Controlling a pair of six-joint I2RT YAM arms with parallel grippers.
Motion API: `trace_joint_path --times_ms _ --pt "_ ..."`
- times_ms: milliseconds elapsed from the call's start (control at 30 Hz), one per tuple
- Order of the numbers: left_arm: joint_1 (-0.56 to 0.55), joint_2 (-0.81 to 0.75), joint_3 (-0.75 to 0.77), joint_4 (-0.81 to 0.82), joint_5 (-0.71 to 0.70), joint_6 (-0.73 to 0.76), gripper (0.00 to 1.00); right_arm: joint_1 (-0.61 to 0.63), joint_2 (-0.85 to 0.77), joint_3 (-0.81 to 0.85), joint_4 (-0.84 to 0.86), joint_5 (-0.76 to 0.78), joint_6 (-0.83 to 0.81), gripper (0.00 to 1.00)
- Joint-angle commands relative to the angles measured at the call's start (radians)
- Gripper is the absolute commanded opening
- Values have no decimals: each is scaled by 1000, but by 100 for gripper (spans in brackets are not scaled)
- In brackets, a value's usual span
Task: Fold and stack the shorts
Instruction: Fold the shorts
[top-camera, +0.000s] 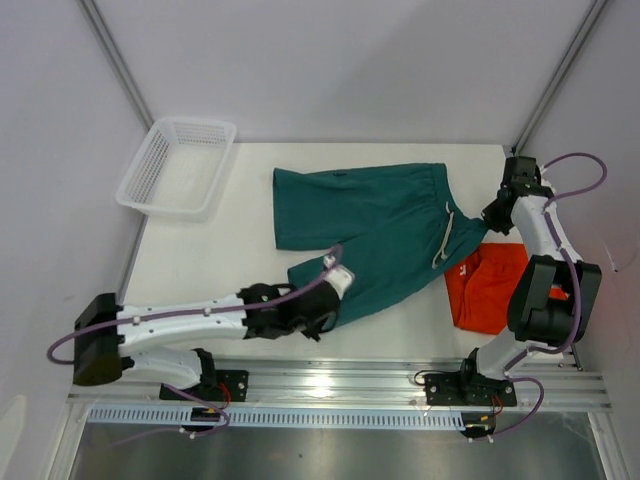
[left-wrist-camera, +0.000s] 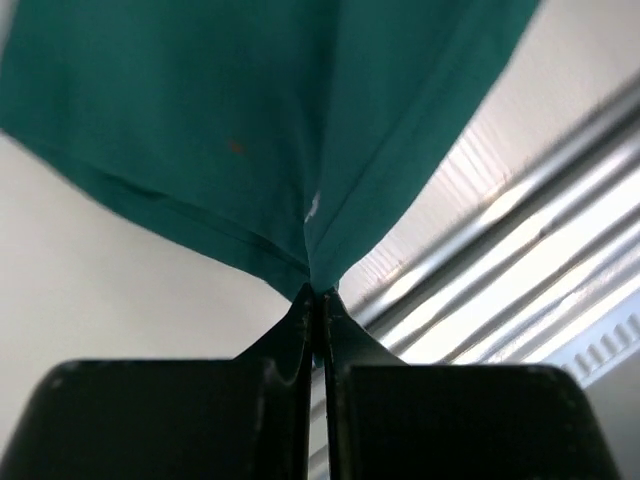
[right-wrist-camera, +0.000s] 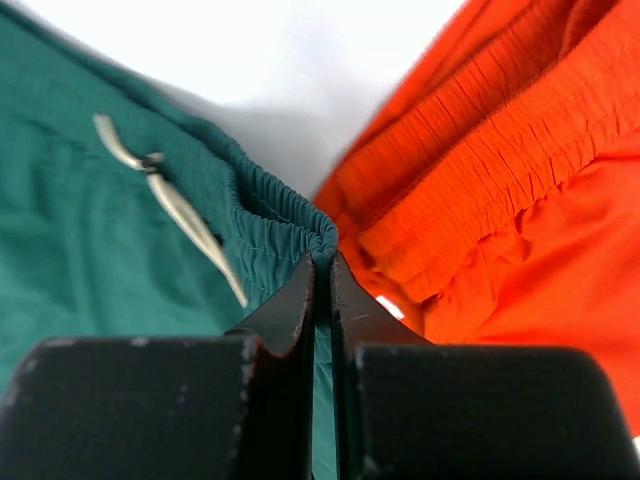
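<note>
Next, my right gripper brings the waistband away from my base, over its far end.
Dark teal green shorts (top-camera: 370, 225) lie spread across the middle of the table, with a white drawstring (top-camera: 443, 240) hanging at the waistband. My left gripper (top-camera: 335, 285) is shut on a hem corner of their near leg (left-wrist-camera: 300, 180), lifted off the table. My right gripper (top-camera: 487, 218) is shut on the teal elastic waistband (right-wrist-camera: 290, 215) at the right end. Orange shorts (top-camera: 490, 285) lie bunched at the right, partly under the right arm; their waistband (right-wrist-camera: 480, 150) fills the right wrist view beside the teal one.
A white mesh basket (top-camera: 178, 165) stands at the table's far left corner. The metal rail (top-camera: 330, 385) with both arm bases runs along the near edge. Grey walls close in the left and right sides.
</note>
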Motion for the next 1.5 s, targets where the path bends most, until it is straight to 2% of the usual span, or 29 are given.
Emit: trace_joint_path --times_ms 0,167,267,667,1067,1167,1467 --pt "141 -119 70 -40 -44 -41 0 0 -19 110 -95 30 -16 0" --pt "293 -133 210 -75 -41 16 0 -3 0 199 -145 27 -1 0" --pt "389 -70 338 -103 -39 62 0 -2 35 267 -176 11 12 0" --pt "649 187 644 -62 22 119 0 23 236 589 -243 -47 102 0" --pt "802 384 940 -40 88 166 0 24 397 713 -58 -183 236 0" --pt "842 448 1001 -39 129 166 0 26 435 742 40 -237 268 0" --pt "914 628 1081 -2 171 174 0 41 618 885 190 -338 323 0"
